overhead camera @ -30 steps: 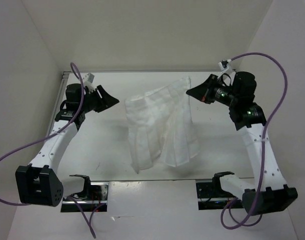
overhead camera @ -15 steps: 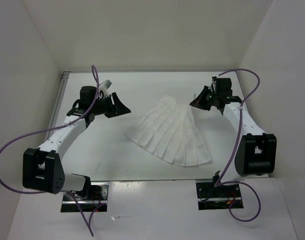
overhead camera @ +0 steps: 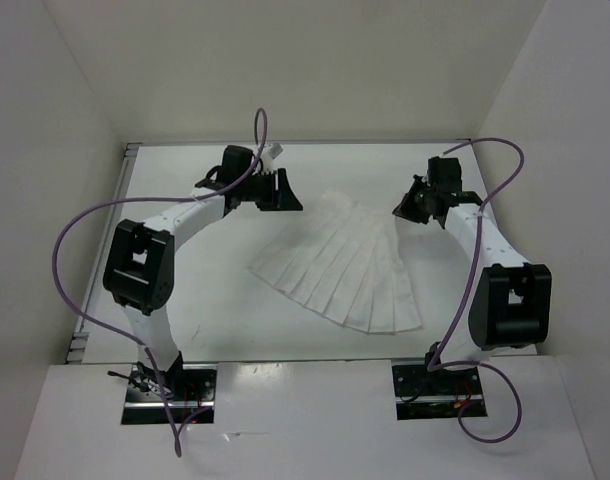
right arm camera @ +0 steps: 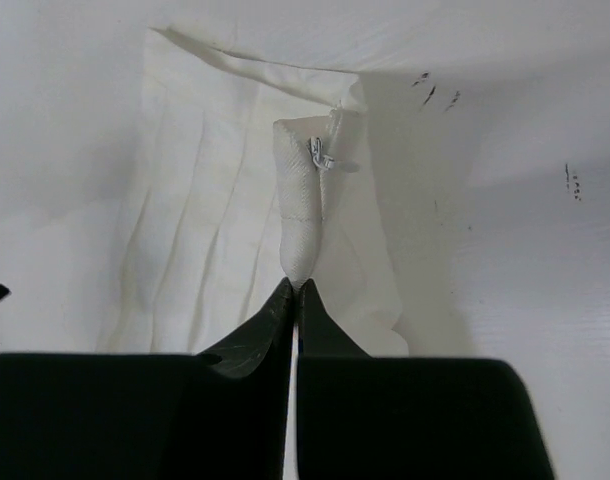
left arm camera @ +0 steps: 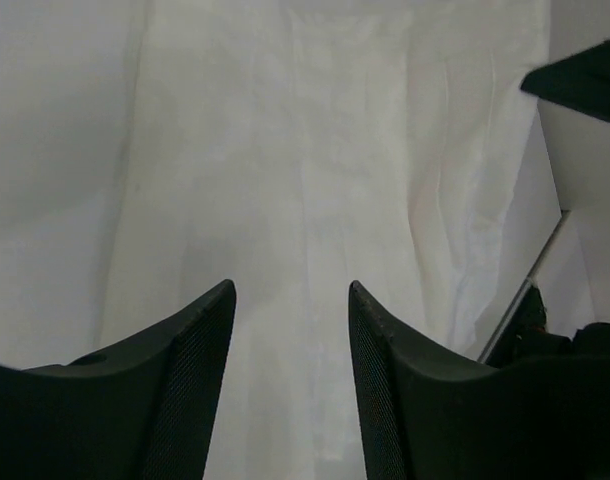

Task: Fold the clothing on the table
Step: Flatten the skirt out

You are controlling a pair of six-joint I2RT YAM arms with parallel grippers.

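Note:
The narrow end's free corner point(overhead camera: 330, 193) is outward from my left gripper and below it. My left gripper should next go down onto it, outward and to the right in the top view.
The clothing point(overhead camera: 340, 265), a white pleated fan-shaped garment, lies spread flat on the table point(overhead camera: 185, 300) with its narrow end toward the back. My right gripper point(overhead camera: 403, 208) is shut on that narrow end's right corner. In the right wrist view the closed tips point(right arm camera: 298, 287) pinch a raised strip of the clothing point(right arm camera: 303, 200). My left gripper point(overhead camera: 288, 196) stands open at the narrow end's left corner. In the left wrist view the clothing point(left arm camera: 315, 150) lies below the gripper point(left arm camera: 291, 290), with nothing gripped between its fingers.
White walls close in the table on the left, back and right. A metal rail point(overhead camera: 125, 190) runs along the left edge. Purple cables loop above both arms. The arm bases point(overhead camera: 170, 385) sit at the near edge.
The clothing hung lifted from the right gripper a second ago; it now lies spread flat. The left arm has swung right to the cloth's back left corner. The right gripper has stayed shut.

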